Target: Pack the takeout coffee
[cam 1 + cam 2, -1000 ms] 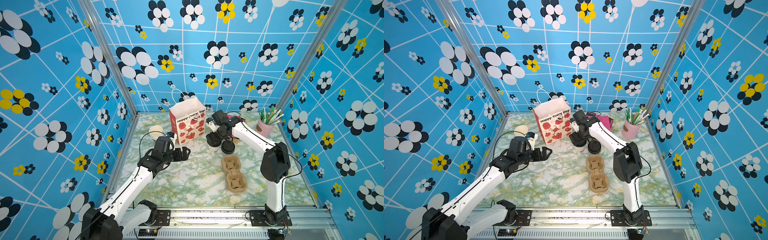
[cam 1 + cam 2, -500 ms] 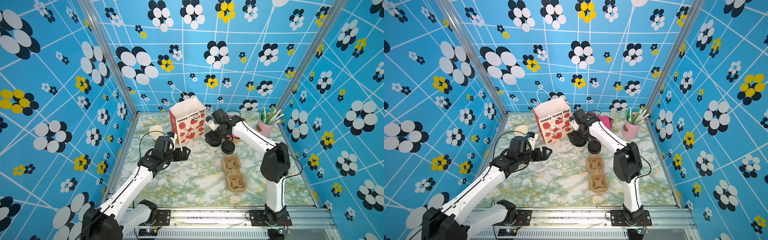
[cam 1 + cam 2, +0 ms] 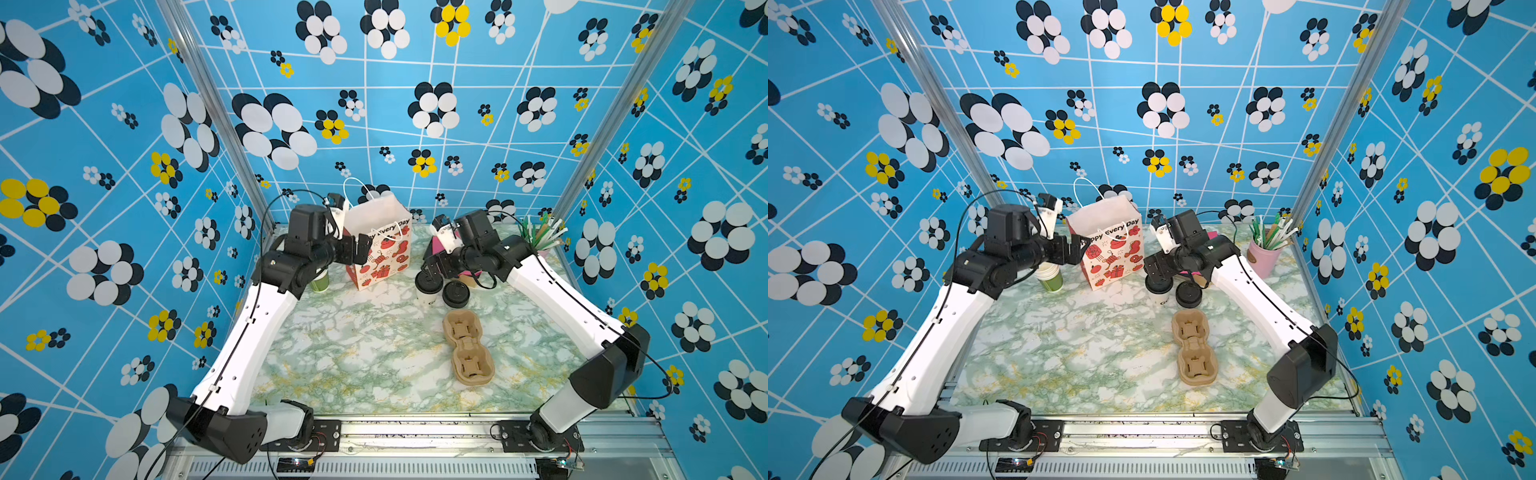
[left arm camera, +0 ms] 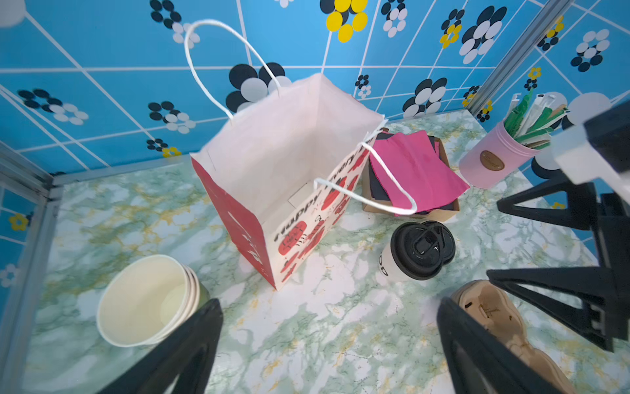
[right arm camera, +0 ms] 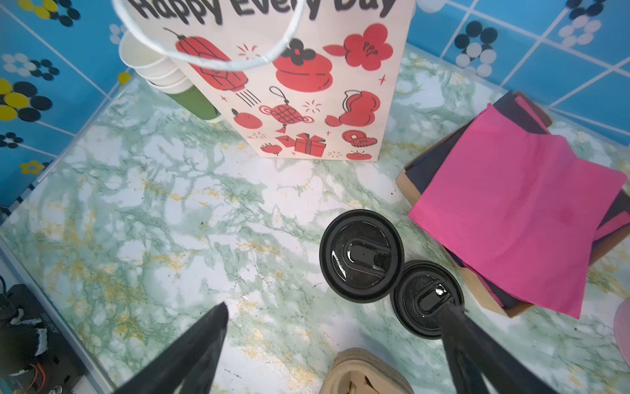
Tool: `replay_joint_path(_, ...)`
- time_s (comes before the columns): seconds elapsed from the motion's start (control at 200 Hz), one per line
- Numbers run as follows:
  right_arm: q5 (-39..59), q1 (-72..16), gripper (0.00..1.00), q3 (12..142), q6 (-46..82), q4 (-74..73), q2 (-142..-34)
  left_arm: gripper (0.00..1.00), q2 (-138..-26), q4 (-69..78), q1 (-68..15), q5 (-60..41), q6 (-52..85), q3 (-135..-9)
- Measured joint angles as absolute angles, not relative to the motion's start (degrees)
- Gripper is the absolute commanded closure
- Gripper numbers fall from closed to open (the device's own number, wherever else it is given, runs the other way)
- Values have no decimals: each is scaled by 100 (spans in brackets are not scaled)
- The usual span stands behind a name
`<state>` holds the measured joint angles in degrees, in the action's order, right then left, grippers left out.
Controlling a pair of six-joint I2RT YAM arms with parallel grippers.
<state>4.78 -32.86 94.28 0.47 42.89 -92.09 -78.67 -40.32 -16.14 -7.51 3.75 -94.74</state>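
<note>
I need to move my left gripper outward along the red side next, onto the handle's near foot (image 3: 1077,201) (image 4: 228,114), because the far white cord handle stands upright above the bag's rim.
The takeout coffee (image 3: 428,286) (image 3: 1158,287), a small white cup with a black sip lid, stands upright on the marble table to the right of the gift bag (image 3: 378,245) (image 3: 1111,249). My right gripper (image 3: 431,266) (image 5: 334,308) hovers open just over it with nothing between its fingers. In the right wrist view the coffee (image 5: 361,256) lies beyond the fingertips. My left gripper (image 3: 358,250) (image 4: 327,303) is open and empty at the bag's front left corner. The left wrist view looks down into the empty bag (image 4: 289,163) and also shows the coffee (image 4: 414,254).
A loose black lid (image 3: 456,294) (image 5: 428,300) touches the coffee's right side. A stack of lidless cups (image 3: 319,280) (image 4: 146,300) stands left of the bag. A brown cup carrier (image 3: 467,347) lies nearer the front. A box of pink napkins (image 5: 511,221) and a pink straw holder (image 3: 1264,254) stand at the back right.
My left gripper has risen and moved back to the bag's front left corner. My right gripper has stayed over the coffee while its elbow swung outward.
</note>
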Motion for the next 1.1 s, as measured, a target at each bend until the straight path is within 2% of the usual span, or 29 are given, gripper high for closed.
replay_joint_path(0.205, 438, -3286, 1, 8565, 178, 4125, -8687, 6, -9638, -5043, -1223, -550, -508, -12079)
replay_joint_path(0.365, 351, -3286, 1, 8044, 266, 4110, -8399, 15, -11876, -6292, -1092, -532, -1129, -15229)
replay_joint_path(0.41, 327, -3286, 1, 7940, 285, 4101, -8302, 16, -12346, -6427, -1074, -545, -1219, -15747)
replay_joint_path(0.68, 198, -3286, 1, 7583, 388, 4077, -7918, 21, -13216, -6879, -956, -598, -1444, -15869)
replay_joint_path(0.955, 180, -3286, 1, 7419, 425, 4012, -7885, 40, -13474, -6707, -886, -596, -1402, -15876)
replay_joint_path(1.099, 180, -3286, 1, 7417, 454, 4001, -7889, 58, -13627, -6617, -860, -598, -1337, -15876)
